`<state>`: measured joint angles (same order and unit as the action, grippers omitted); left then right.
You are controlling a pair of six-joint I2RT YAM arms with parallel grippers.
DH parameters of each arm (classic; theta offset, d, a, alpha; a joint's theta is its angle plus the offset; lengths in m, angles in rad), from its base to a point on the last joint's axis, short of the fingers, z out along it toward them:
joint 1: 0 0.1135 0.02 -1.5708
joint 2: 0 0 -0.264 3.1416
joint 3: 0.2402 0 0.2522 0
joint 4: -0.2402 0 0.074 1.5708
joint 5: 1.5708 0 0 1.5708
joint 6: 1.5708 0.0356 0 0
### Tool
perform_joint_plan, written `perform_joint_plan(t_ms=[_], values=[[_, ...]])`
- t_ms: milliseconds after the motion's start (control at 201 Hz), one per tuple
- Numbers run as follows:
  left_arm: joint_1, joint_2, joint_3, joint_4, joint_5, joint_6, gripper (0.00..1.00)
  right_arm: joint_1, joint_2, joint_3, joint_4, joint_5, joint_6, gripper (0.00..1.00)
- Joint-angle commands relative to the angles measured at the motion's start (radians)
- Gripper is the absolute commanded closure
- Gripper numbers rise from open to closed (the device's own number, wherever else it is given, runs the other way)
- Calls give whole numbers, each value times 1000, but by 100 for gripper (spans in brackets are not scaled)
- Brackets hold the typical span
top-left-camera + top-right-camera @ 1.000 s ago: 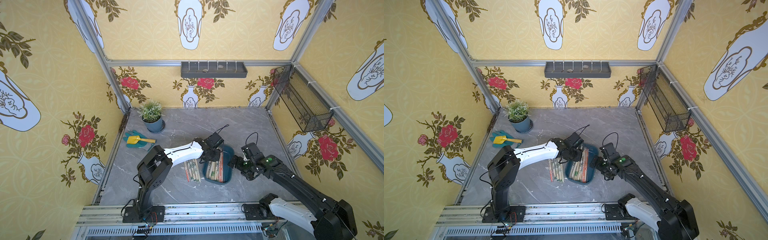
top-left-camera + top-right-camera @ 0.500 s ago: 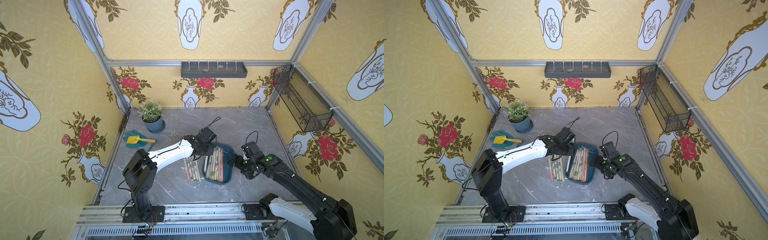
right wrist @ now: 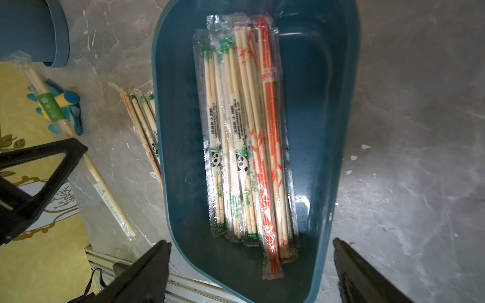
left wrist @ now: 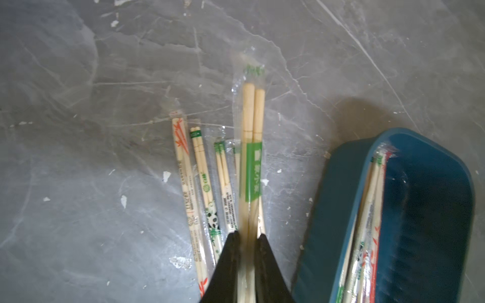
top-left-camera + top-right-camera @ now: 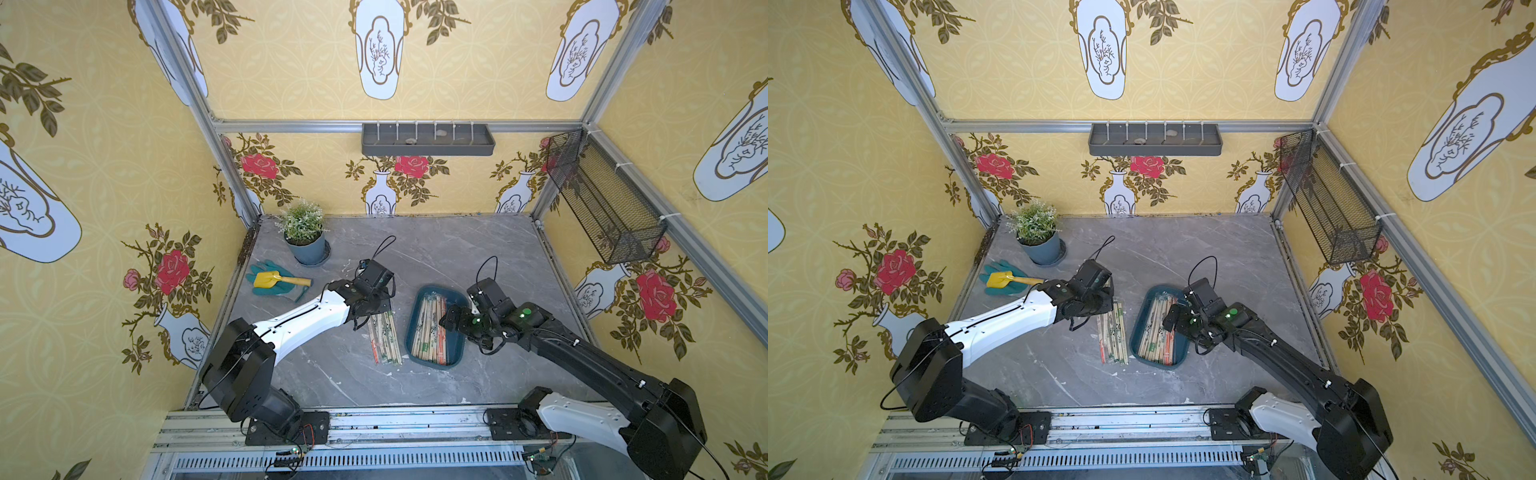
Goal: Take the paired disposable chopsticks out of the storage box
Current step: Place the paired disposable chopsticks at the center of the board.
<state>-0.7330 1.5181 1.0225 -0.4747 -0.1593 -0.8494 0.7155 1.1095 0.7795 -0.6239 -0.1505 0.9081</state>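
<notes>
My left gripper is still above the pile, on the storage box's side of the red-printed pair. It will move away from the storage box, go down and let go over the bare tabletop (image 5: 365,340) (image 4: 170,209) beside that pair.
The storage box (image 5: 409,332) (image 5: 1134,332) (image 3: 178,183), a dark teal tray, lies on the grey table with several paired disposable chopsticks (image 5: 432,328) (image 5: 1156,328) (image 3: 244,136) in clear sleeves inside. More pairs (image 5: 384,338) (image 5: 1113,336) (image 4: 202,183) lie on the table just left of the box. My left gripper (image 5: 376,305) (image 5: 1100,301) (image 4: 248,237) hovers over that pile, shut on a green-banded pair (image 4: 252,157) (image 3: 49,105). Over the box's right side my right gripper (image 5: 451,322) (image 5: 1173,318) (image 3: 250,242) stands open and holds nothing.
A potted plant (image 5: 305,235) stands at the back left, with a teal glove and yellow trowel (image 5: 274,280) in front of it. A grey shelf (image 5: 428,139) hangs on the back wall and a wire basket (image 5: 602,199) on the right wall.
My left gripper has travelled left from above the box to above the pile on the table, with the green-banded pair in it. The right arm has hardly moved.
</notes>
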Motion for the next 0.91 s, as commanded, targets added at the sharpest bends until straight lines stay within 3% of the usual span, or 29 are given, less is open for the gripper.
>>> perform_joint_plan(t_ms=[0, 294, 906], values=[[26, -17, -56, 32, -14, -25, 100, 20, 20, 15, 41, 26, 18, 2], [89, -16, -186, 111, 20, -40, 98, 37, 36, 11, 45, 37, 35, 2], [92, 83, -218, 202, 72, -72, 95, 38, 49, 17, 24, 52, 35, 3]])
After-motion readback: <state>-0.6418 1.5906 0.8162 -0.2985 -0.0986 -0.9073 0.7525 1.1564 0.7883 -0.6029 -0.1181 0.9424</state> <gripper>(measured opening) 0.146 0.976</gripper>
